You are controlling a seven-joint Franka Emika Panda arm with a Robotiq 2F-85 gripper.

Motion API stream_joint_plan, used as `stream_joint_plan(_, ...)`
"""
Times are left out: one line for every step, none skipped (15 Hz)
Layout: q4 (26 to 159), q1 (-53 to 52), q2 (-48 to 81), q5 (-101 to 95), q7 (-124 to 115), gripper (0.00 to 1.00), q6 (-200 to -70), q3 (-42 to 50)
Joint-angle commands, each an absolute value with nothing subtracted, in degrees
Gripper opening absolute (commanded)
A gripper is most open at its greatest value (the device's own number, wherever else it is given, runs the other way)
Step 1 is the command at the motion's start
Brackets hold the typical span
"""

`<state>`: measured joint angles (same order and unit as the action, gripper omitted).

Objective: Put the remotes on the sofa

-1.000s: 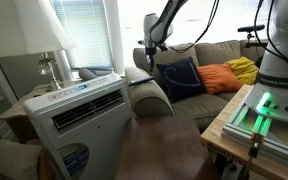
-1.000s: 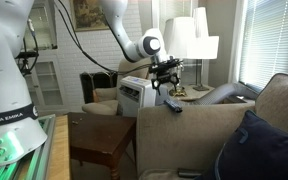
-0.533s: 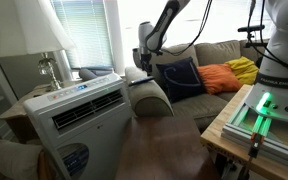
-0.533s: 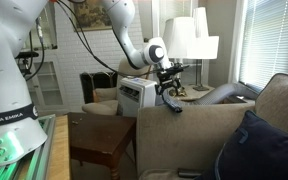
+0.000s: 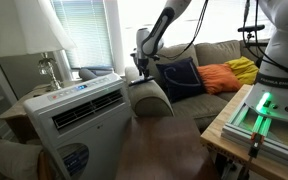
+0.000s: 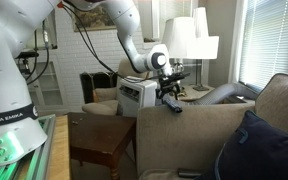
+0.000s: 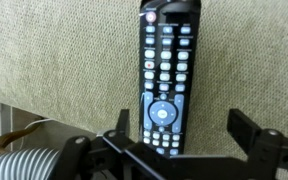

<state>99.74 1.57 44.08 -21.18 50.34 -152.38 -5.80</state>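
Observation:
My gripper lowers toward the sofa arm next, onto the remote's end by the round button pad. Its open fingers hang above that end, one along each side of the remote.
A black remote (image 7: pixel 168 75) with blue and white buttons lies lengthwise on the beige fabric of the sofa (image 7: pixel 64 60). In the wrist view my gripper (image 7: pixel 182 128) is open just above it. The remote's lower end sits between the two fingers, closer to one finger (image 7: pixel 119 125) than to the other. In an exterior view the remote (image 6: pixel 172 104) rests on the sofa's padded arm (image 6: pixel 184 125), and the gripper (image 6: pixel 170 86) hangs right over it. Seen from the opposite side, the gripper (image 5: pixel 141 67) is low over the rolled arm (image 5: pixel 152 95). A slim dark bar (image 6: pixel 187 173), perhaps another remote, lies on the seat.
A white air-conditioner unit (image 5: pixel 79 110) stands beside the sofa arm, with a lamp (image 5: pixel 39 40) behind it. On the sofa sit a navy pillow (image 5: pixel 179 76), an orange cushion (image 5: pixel 219 76) and a yellow one (image 5: pixel 244 68). A wooden side table (image 6: pixel 99 140) stands by the sofa.
The arm has come down and moved out over the sofa's arm, bringing the gripper close above the remote. The jaws have stayed open. The remote has not moved.

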Motion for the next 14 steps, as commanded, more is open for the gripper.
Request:
stream_joint_plan(95.9,3.0,47.5,-18.5,52.5,1.00,-150.8,-7.5)
stream_joint_plan(95.6,2.9,47.9,-18.4,52.3,1.00,-151.0,-7.5)
stream_joint_plan(95.1,2.9,48.4,-18.4,52.1,1.00,-151.6,-7.5)
stream_joint_plan(94.6,2.9,48.9,-18.2,51.9,1.00,-151.7,-7.4)
stream_joint_plan(93.9,3.0,49.2,-17.9,51.9,1.00,-151.6,-7.6)
stream_joint_plan(93.1,3.1,49.5,-17.5,51.8,1.00,-151.3,-7.8)
stream_joint_plan(92.5,3.1,49.9,-17.1,51.7,1.00,-151.1,-8.0)
stream_joint_plan(92.0,2.8,50.1,-16.8,51.4,1.00,-150.5,-8.0)
stream_joint_plan(91.7,2.5,50.3,-16.6,51.3,1.00,-150.1,-8.1)
stream_joint_plan(91.4,2.2,50.6,-16.6,51.1,0.75,-149.9,-8.0)
stream_joint_plan(91.1,1.9,50.9,-16.5,51.0,0.72,-149.4,-8.0)
stream_joint_plan(90.9,1.7,51.2,-16.6,50.9,0.66,-149.2,-8.0)
stream_joint_plan(90.8,1.6,51.4,-16.6,50.8,0.57,-149.0,-8.0)
stream_joint_plan(90.7,1.5,51.7,-16.7,50.9,0.50,-148.7,-8.0)
